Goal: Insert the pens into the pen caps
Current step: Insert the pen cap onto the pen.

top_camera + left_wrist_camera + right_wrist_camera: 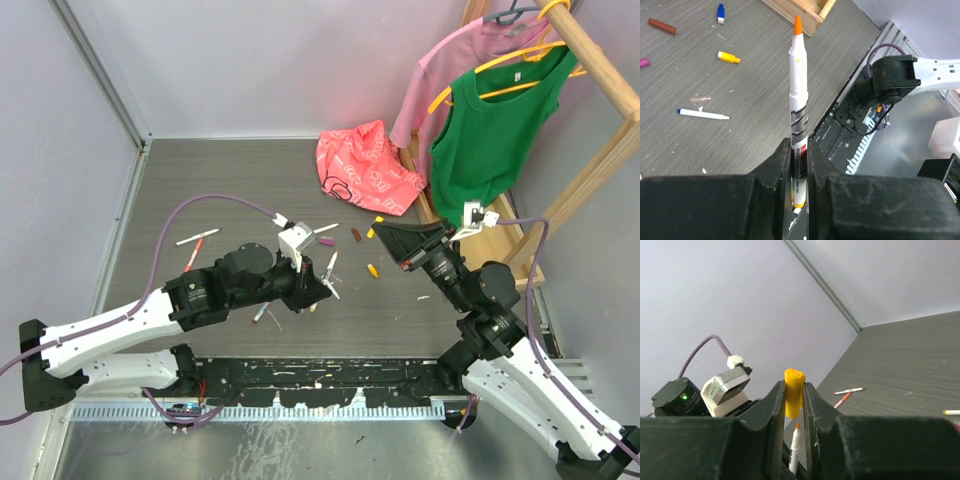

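Note:
The pen's orange tip (pixel 797 425) is bare, so I should move my right gripper to the left in the top view, slide the yellow cap (pixel 794 390) onto the tip and let go.
My left gripper (pixel 322 283) is shut on a white pen with an orange tip (pixel 798 95), which stands up out of the jaws (pixel 799 150). My right gripper (pixel 385 230) is shut on a yellow cap (pixel 794 390), held above the table. In the right wrist view the orange-tipped pen (pixel 796 442) shows just below the cap, apart from it. Loose caps lie on the table: dark red (pixel 662 26), blue (pixel 720 13), yellow (pixel 729 57) and purple (pixel 643 63). A white pen with a blue end (pixel 702 114) lies flat.
More pens lie at the left of the table (pixel 197 238). A red-pink bag (pixel 365 168) sits at the back. A wooden clothes rack (pixel 590 160) with a green top (pixel 495 130) and a pink shirt stands at the right. A metal rail (pixel 300 405) runs along the near edge.

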Motion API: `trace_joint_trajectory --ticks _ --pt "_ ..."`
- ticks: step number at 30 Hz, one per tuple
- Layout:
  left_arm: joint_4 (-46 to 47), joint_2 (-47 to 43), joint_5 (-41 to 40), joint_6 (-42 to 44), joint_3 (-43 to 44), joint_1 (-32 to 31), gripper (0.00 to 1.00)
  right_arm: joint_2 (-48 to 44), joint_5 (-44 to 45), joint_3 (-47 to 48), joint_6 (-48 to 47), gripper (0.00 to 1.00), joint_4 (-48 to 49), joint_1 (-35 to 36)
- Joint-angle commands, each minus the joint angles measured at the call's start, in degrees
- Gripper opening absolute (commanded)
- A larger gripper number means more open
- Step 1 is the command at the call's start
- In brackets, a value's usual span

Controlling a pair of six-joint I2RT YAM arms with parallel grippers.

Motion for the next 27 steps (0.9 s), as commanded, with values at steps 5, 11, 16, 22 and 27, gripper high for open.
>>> trace_joint_trajectory --ticks 5,11,16,22,27 --pt "6.62 -0.68 3.43 1.17 1.02 -0.22 0.0 4.02 -5.76 -1.51 4.85 0.0 15.1 -0.2" --pt "7.71 -0.79 5.06 1.37 0.59 -0.22 0.0 6.65 -8.22 -0.66 5.18 0.0 15.52 -0.17" --pt "8.15 -1.0 4.93 1.26 0.23 -0.23 0.0 8.14 -11.37 -0.79 5.81 0.0 15.83 -0.18" --pt "8.16 -1.22 4.42 1.28 0.01 -0.22 0.0 9.02 -14.44 -0.94 6.33 0.0 16.07 -0.17" --pt "8.23 -1.18 4.36 0.98 -0.03 -0.24 0.0 9.25 -14.82 -1.34 6.76 0.0 16.07 -0.22"
